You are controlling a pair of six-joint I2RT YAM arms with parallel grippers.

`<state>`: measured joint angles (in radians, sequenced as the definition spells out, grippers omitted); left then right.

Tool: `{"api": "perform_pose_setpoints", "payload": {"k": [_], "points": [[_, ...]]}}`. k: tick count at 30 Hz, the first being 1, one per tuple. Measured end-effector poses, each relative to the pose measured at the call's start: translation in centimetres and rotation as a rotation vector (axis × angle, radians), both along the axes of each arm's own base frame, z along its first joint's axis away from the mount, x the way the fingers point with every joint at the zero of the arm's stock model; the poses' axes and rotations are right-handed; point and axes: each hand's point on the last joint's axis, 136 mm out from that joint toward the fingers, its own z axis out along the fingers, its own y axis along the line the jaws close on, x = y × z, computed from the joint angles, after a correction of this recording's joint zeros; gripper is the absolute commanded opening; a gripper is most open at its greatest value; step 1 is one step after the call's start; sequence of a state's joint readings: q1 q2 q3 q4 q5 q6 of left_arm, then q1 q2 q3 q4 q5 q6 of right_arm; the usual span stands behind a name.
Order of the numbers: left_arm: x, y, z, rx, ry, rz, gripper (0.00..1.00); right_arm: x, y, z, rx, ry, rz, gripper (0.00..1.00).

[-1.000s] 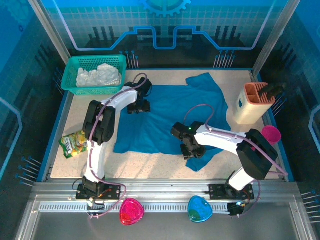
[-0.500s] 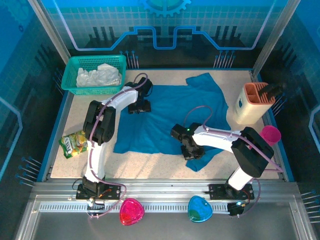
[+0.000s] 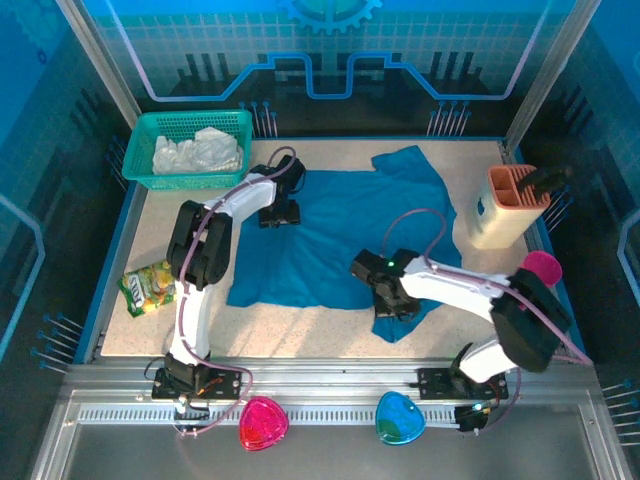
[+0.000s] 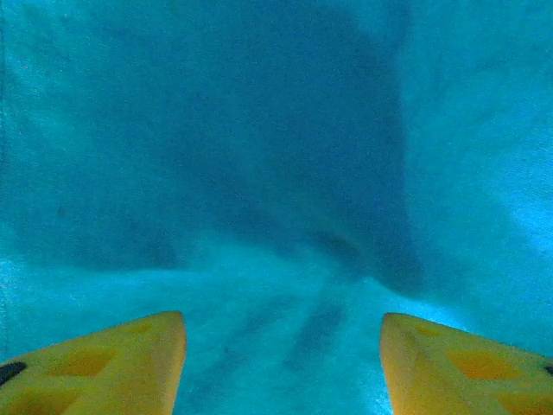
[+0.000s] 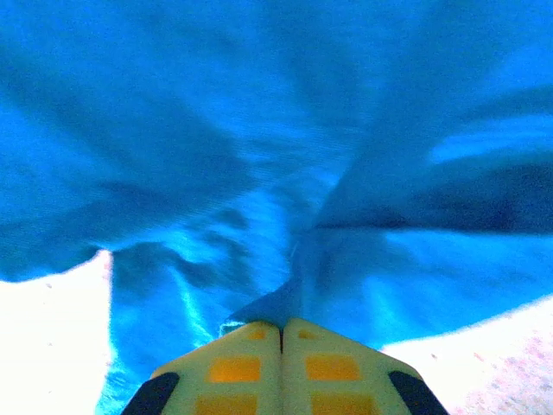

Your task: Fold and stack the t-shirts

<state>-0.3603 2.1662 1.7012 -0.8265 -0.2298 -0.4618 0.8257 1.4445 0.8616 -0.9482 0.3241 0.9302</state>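
Observation:
I should move my right gripper back and toward the side of the pink round thing, then release the rumpled fold, because bare tabletop for it lies back of the gripper.
The teal-blue t-shirt (image 3: pixel 345 225) lies spread over the middle of the table, rumpled at its near right corner. My right gripper (image 3: pixel 392 302) is shut on a pinched fold of that cloth (image 5: pixel 285 298) at the near right edge. My left gripper (image 3: pixel 279 213) rests on the shirt's far left edge with its yellow fingers (image 4: pixel 121 367) wide apart and flat cloth (image 4: pixel 285 328) between them, nothing pinched. A white t-shirt (image 3: pixel 198 152) sits crumpled in the green mesh basket (image 3: pixel 150 125) at the far left.
A yellow-green snack packet (image 3: pixel 148 286) lies near the left edge. A beige and orange holder (image 3: pixel 505 205) stands at the right, with a pink round thing (image 3: pixel 543 267) beside it. Bare tabletop (image 3: pixel 290 325) runs along the near edge.
My right gripper has closed on the near right part of the teal-blue shirt after moving a little to the right and toward the near edge. The left arm has not moved.

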Motion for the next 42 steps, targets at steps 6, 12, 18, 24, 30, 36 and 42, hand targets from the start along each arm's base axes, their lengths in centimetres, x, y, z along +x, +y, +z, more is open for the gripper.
{"api": "perform_pose_setpoints", "payload": {"k": [6,12,18,24,30,36,42], "points": [[0.1,-0.2,-1.6,0.0,0.017,-0.002,0.57,-3.1,-4.3,2.4,-0.014,-0.092,-0.159,0.0],[0.3,-0.3,-1.7,-0.001,0.014,-0.021,0.57,-6.4,-8.3,2.2,-0.109,-0.081,-0.316,0.0],[0.4,0.2,-1.8,0.017,0.012,-0.013,0.56,-7.4,-9.4,2.9,-0.196,-0.101,-0.426,0.0],[0.7,0.6,-1.9,0.007,0.007,-0.002,0.56,-7.1,-8.6,3.4,-0.248,-0.1,-0.461,0.28],[1.0,0.8,-1.9,-0.004,0.005,-0.008,0.56,-5.8,-6.4,4.7,-0.182,-0.108,-0.434,0.35],[1.0,0.8,-1.9,-0.006,0.007,-0.022,0.56,-4.3,-4.7,6.4,-0.038,-0.139,-0.395,0.33],[1.0,0.8,-2.0,-0.006,0.007,-0.021,0.56,-0.1,-4.7,5.5,0.157,-0.117,-0.425,0.36]]}}
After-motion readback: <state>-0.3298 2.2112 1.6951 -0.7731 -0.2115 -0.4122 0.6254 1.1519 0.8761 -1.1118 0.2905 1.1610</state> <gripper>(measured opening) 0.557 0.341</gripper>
